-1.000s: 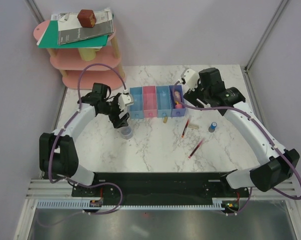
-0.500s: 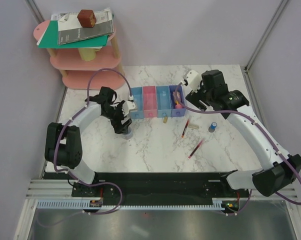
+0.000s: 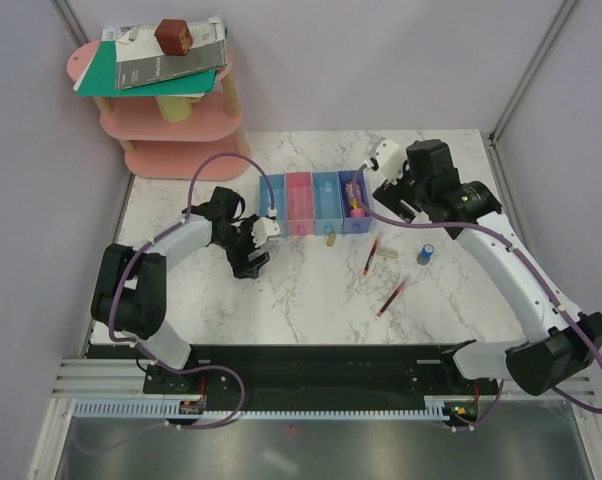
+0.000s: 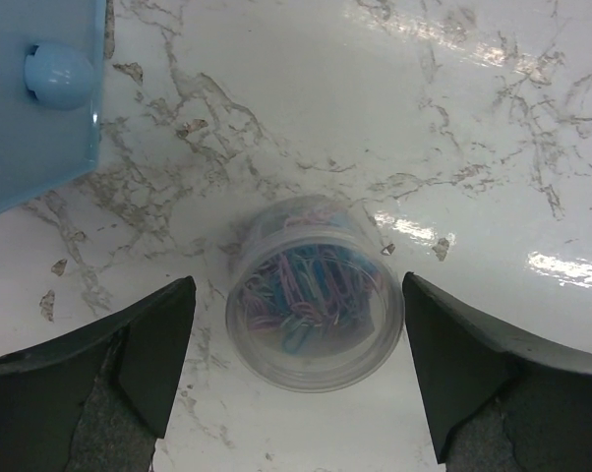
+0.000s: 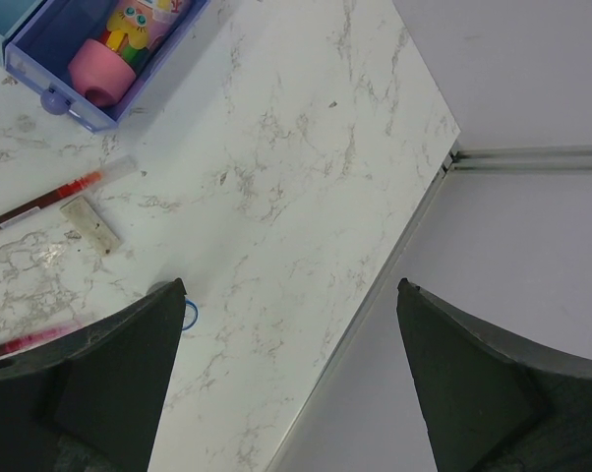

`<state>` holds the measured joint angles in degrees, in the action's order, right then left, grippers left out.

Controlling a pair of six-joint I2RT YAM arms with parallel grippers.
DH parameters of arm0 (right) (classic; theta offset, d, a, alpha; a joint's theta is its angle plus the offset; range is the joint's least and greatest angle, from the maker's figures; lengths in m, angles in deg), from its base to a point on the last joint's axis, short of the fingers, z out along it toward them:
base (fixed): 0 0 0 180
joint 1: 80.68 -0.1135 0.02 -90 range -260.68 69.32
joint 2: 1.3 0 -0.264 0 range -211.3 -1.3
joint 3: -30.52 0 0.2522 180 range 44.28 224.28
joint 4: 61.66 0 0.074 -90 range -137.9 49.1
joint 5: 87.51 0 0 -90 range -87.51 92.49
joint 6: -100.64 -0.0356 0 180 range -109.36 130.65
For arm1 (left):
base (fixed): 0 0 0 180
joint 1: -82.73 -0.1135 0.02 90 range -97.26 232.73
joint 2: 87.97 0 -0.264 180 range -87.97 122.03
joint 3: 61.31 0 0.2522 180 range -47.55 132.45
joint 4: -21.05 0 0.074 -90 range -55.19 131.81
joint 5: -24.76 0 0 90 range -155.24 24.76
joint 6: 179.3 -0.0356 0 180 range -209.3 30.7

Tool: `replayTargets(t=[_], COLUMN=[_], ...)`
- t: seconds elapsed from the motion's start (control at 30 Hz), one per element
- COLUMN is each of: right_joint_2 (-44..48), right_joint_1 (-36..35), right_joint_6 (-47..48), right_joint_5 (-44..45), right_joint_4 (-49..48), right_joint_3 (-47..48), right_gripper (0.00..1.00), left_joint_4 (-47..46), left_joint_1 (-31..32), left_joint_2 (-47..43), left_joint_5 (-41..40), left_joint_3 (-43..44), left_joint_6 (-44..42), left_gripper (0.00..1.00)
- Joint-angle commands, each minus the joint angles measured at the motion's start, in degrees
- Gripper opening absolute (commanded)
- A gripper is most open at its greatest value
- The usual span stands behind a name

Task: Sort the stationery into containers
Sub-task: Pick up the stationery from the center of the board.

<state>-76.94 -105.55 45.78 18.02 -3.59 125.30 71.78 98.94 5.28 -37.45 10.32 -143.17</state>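
The small blue cylinder stands on the tabletop clear of the red pens, so the robot's right gripper needs to move back and down around the small blue cylinder's top (image 3: 427, 249).
The containers are a row of four joined bins: light blue (image 3: 273, 206), pink (image 3: 298, 203), blue (image 3: 326, 203) and purple-blue (image 3: 354, 190). The pink-yellow tube (image 5: 119, 44) lies in the purple-blue bin (image 5: 50, 44). My left gripper (image 4: 298, 285) is open and low, with one jaw on each side of the round clear tub of coloured clips (image 4: 314, 300). In the top view that gripper (image 3: 251, 262) hides the tub. My right gripper (image 5: 288, 295) is open and empty, above the table beside the purple-blue bin, as the top view (image 3: 373, 178) also shows.
Two red pens (image 3: 371, 256) (image 3: 392, 296), a small blue cylinder (image 3: 425, 253) and tan erasers (image 3: 387, 254) (image 3: 330, 240) lie in front of the bins. The light blue bin's corner (image 4: 30, 98) is near the tub. A pink shelf (image 3: 171, 130) with books stands at back left.
My left gripper has moved nearer and to the right, coming down around the clear tub. My right gripper has drawn slightly back and right from the purple-blue bin.
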Motion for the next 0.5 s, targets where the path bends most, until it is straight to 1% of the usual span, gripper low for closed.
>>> replayTargets(t=[0.0, 0.07, 0.1, 0.13, 0.2, 0.23, 0.3, 0.43, 0.47], right_joint_2=[2.2, 2.6, 2.8, 2.9, 3.4, 3.6, 4.3, 5.4, 5.5], right_joint_1=[0.2, 0.2, 0.2, 0.3, 0.3, 0.3, 0.4, 2.6, 3.4], right_joint_6=[-1.2, -1.3, -1.3, -1.3, -1.3, -1.3, -0.9, 0.0, 0.2], right_joint_5=[0.7, 0.6, 0.7, 0.8, 0.8, 0.8, 0.6, -2.2, -4.3], right_joint_4=[-0.8, -0.8, -0.8, -0.7, -0.8, -0.8, -0.8, -0.8, -0.6], right_joint_3=[0.1, -0.1, -0.2, -0.3, -1.1, -2.3, -4.4, -13.8, -15.3], right_gripper=[0.96, 0.96, 0.96, 0.96, 0.96, 0.96, 0.96, 0.97, 0.97], left_joint_4=[-4.2, -4.5, -4.4, -4.5, -4.4, -4.4, -3.8, 0.4, 1.5], left_joint_1=[0.4, 0.7, 0.8, 0.9, 1.0, 1.1, 1.4, 1.8, 1.9], left_joint_2=[-0.3, -0.2, -0.1, -0.2, -0.8, -1.2, -3.1, -7.6, -8.9], left_joint_5=[-3.0, -3.5, -4.1, -4.4, -4.8, -4.9, -4.9, -4.2, -3.6], left_joint_3=[-0.7, -0.9, -0.9, -1.0, -0.7, -0.8, -0.8, 0.4, 1.7], left_joint_6=[0.6, 0.6, 0.4, 0.3, 0.5, 0.6, 0.8, 0.2, 0.2], left_gripper=[0.89, 0.82, 0.77, 0.6, 0.52, 0.39, 0.26, 0.19, 0.18])
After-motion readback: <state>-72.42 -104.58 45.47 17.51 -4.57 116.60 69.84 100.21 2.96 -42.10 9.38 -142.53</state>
